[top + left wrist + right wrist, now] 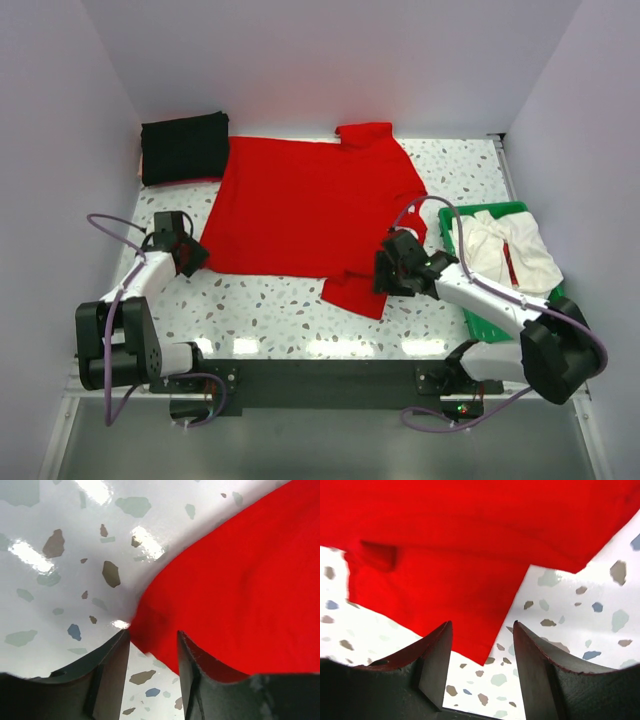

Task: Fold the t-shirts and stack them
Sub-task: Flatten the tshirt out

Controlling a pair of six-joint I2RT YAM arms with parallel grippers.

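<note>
The red t-shirt's near sleeve's tip (378, 314) (482, 659) lies below and a little back from my right gripper, already showing between my fingers, so the gripper will lower back over that corner.
The red t-shirt (310, 205) lies spread flat on the speckled table, one sleeve at the back and one at the near right. A folded black t-shirt (184, 147) sits at the back left. A whitish t-shirt (510, 250) lies crumpled in the green tray (458, 222). My left gripper (200, 255) is open at the red shirt's near left corner (150, 630), which lies between the jaws. My right gripper (383, 272) is open just above the near right sleeve's corner (480, 650).
White walls enclose the table on the left, back and right. The green tray stands at the right edge. Bare speckled tabletop (260, 310) runs along the near side between the arms.
</note>
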